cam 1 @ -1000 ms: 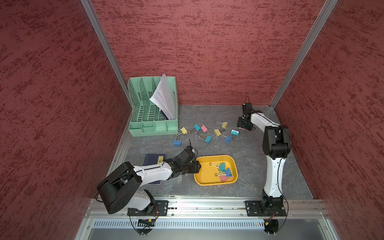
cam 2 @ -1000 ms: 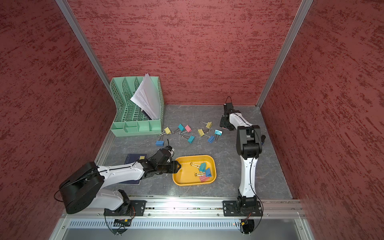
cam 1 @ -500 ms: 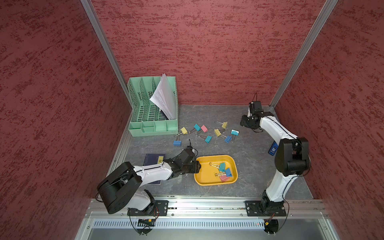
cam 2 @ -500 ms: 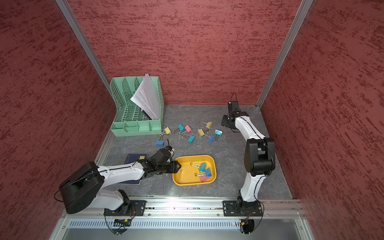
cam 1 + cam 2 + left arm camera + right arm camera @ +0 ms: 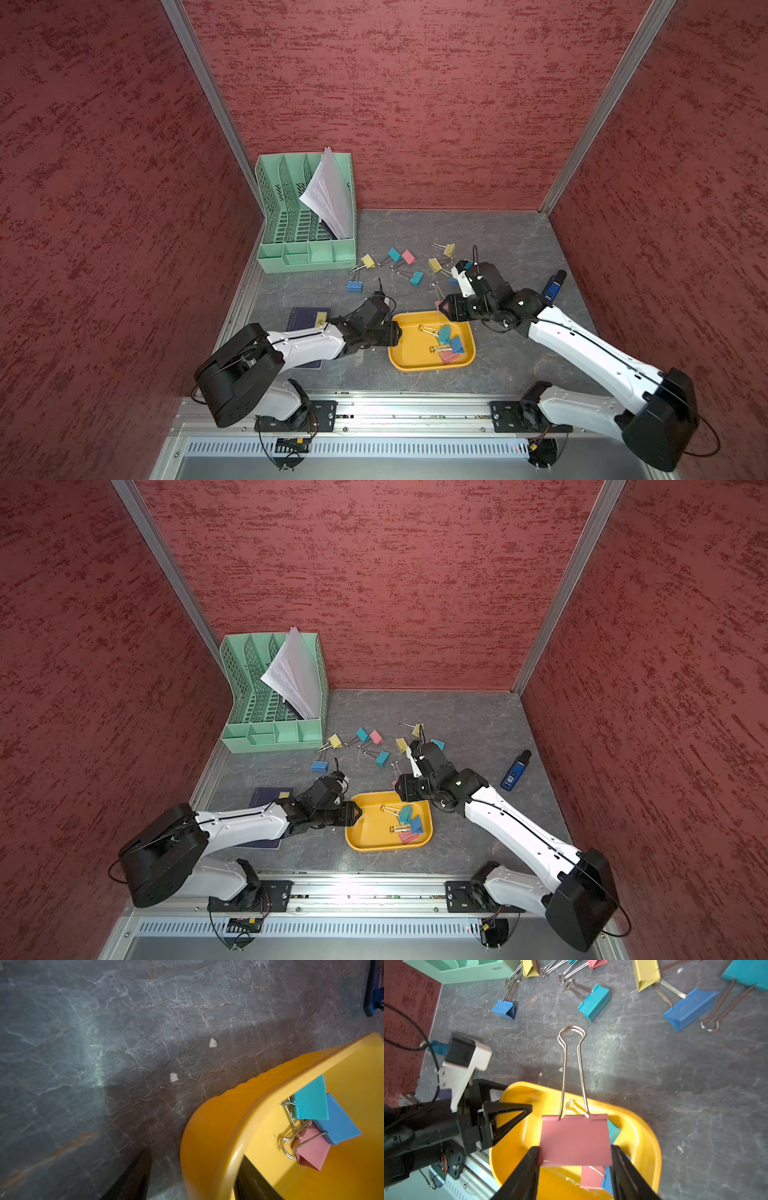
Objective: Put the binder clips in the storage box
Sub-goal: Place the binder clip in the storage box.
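My right gripper draws back, lowers there and releases next, since bare box bottom beside the pink clip inside lies below and back from it.
The yellow-orange storage box sits front-centre with teal, blue and pink binder clips inside. My right gripper is shut on a pink binder clip and hangs over the box's far edge, wire handles pointing away. My left gripper stands open astride the box's left wall, one finger inside and one outside with floor showing beside it. Several loose clips lie behind the box, among them yellow, teal and blue.
A mint-green file organizer holding papers stands at the back left. A dark blue notebook lies under my left arm. A blue bottle with a black cap lies at the right. Red walls close in three sides.
My right arm has swung from the back right corner forward to the box's far edge, with the pink clip in its jaws. The left arm has not moved.
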Robot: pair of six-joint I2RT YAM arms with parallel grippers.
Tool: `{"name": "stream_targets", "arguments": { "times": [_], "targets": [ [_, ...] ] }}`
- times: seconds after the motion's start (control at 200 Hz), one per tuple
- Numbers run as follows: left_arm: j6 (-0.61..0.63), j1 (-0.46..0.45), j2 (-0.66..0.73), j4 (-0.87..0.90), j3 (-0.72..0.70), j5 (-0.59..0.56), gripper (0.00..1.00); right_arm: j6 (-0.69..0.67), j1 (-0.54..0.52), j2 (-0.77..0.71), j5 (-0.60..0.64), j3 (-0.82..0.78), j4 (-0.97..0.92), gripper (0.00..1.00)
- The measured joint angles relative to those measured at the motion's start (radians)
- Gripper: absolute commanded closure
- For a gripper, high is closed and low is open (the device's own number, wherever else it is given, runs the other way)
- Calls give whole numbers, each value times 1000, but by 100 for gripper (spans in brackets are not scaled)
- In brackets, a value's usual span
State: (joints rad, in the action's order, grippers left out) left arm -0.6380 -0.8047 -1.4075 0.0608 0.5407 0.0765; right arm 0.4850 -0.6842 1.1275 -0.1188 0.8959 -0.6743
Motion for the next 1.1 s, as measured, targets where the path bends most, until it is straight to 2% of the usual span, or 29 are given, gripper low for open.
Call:
{"name": "stream_targets", "arguments": {
  "times": [0.16,0.346,0.551,0.892,0.972,1.097],
  "targets": [
    [0,0,0,2,0,-3,36,139,-157,-78,51,-75,-10,57],
    [0,0,1,6,0,-5,35,283,-299,-46,126,-121,-11,56],
    [0,0,3,7,0,-7,36,385,-393,43,212,-121,-9,54],
    [0,0,16,8,-12,-11,35,480,-467,164,281,-121,5,52],
    [0,0,19,5,-15,-11,36,491,-473,192,289,-121,9,46],
    [0,0,21,-4,-21,-11,35,504,-477,206,299,-121,11,23]
  ]
}}
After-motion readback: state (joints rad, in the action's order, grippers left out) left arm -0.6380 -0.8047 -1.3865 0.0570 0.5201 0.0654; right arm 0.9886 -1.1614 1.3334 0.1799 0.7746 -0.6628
